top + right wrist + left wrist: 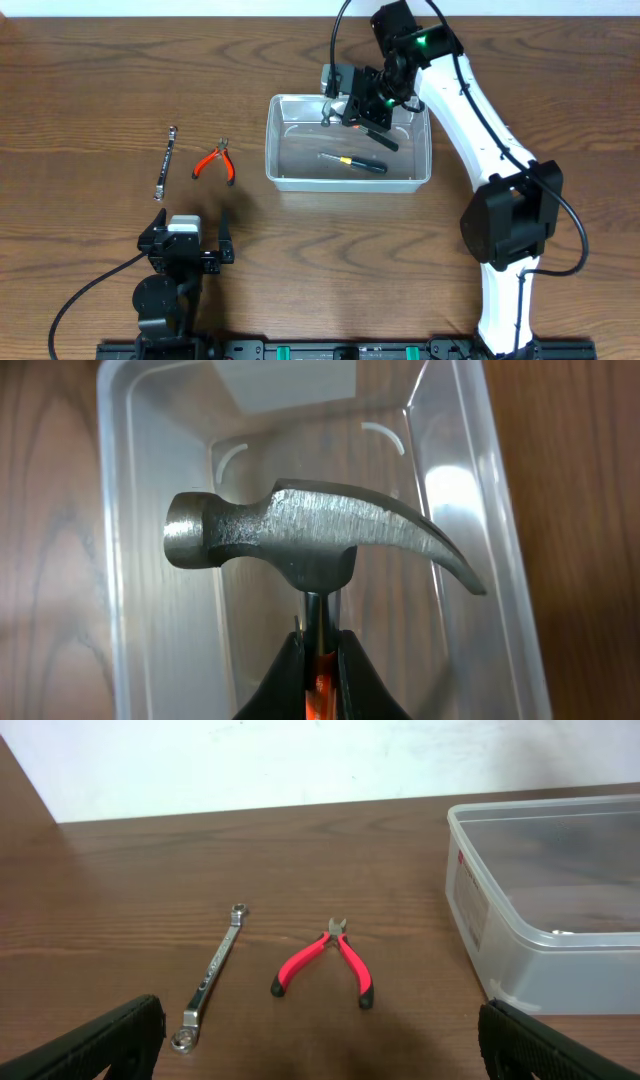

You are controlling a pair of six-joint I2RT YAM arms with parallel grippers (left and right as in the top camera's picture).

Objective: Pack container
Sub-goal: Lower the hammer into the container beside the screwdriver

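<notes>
The claw hammer needs to go down next onto the container's bottom beside the screwdriver (352, 162), where my right gripper needs to release the hammer's handle. The container's bottom below still holds only the screwdriver.
The clear plastic container (285, 165) stands right of the table's middle; it also shows in the left wrist view (480, 920) and the right wrist view (120, 560). A black screwdriver (352, 162) lies inside it. My right gripper (368, 108) is shut on a claw hammer (300, 540) by its handle and holds it about level over the container's far end, with the steel head (334, 108) pointing left. My left gripper (320, 1050) is open and empty near the front left. Red-handled pliers (215, 162) (325, 960) and a steel wrench (166, 160) (212, 975) lie left of the container.
The table is brown wood, with a black rail (340, 350) along its front edge. The right arm's white links (480, 120) reach over the table's right side. A white wall stands behind the table in the left wrist view.
</notes>
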